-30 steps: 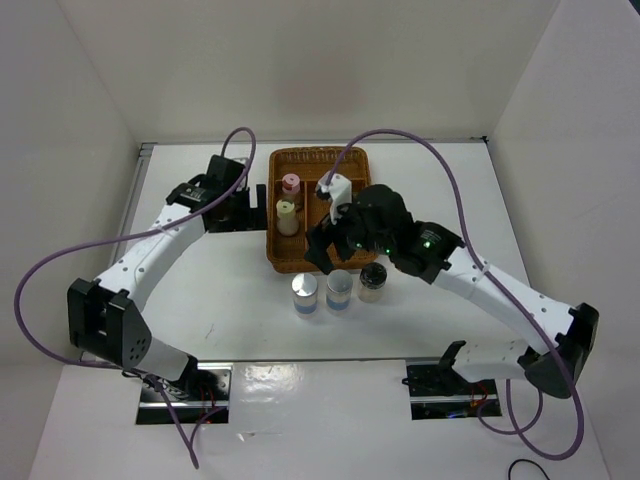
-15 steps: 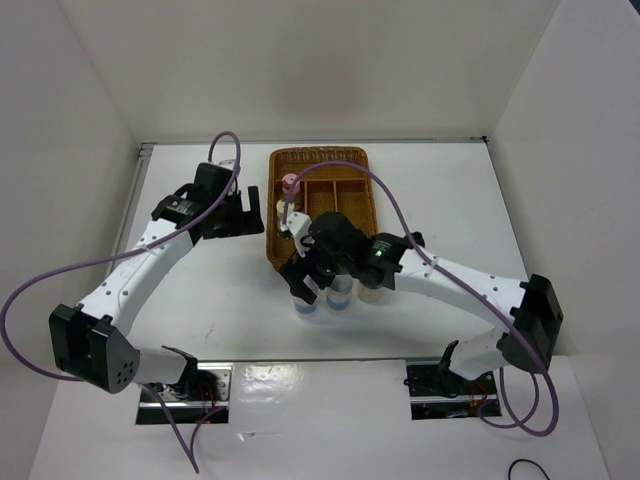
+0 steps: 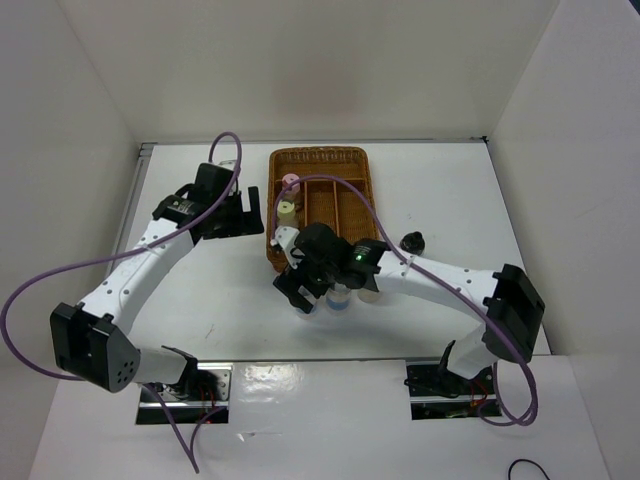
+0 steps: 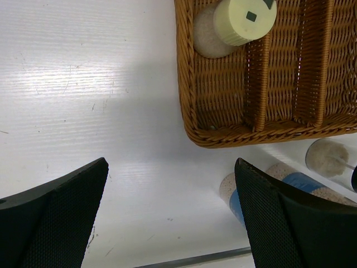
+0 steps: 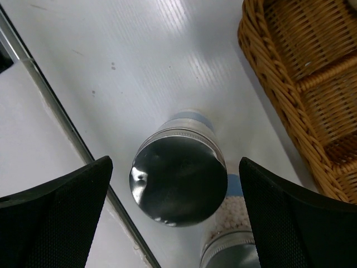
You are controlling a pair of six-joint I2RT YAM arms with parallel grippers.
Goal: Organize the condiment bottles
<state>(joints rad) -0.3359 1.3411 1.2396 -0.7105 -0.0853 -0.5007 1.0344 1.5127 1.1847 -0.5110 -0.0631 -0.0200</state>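
Note:
I will next lower my right gripper a little and close it around the silver cap (image 5: 178, 181) directly below it, since its open fingers are already on both sides of the bottle.
In the right wrist view a silver-capped condiment bottle (image 5: 178, 187) with a blue band stands on the table directly below my right gripper (image 5: 174, 178). That gripper is open, a finger on either side of the bottle and not touching it. A second blue-banded bottle (image 5: 237, 245) stands beside it (image 3: 339, 298). A pink-capped bottle (image 3: 290, 181) and a pale-yellow-capped bottle (image 3: 287, 209) stand in the left compartment of the wicker tray (image 3: 345, 158). My left gripper (image 3: 240, 212) hangs open over bare table left of the tray, holding nothing (image 4: 170, 167).
A small black-capped object (image 3: 412, 241) lies on the table right of the tray. Another jar (image 4: 329, 157) stands just in front of the tray's near rim (image 4: 268, 134). A metal strip (image 5: 61, 120) marks the table's near edge close to the right gripper.
My right arm has swung left and forward, from over the tray to above the leftmost silver-capped bottle. The left arm drew back slightly at first, then held still.

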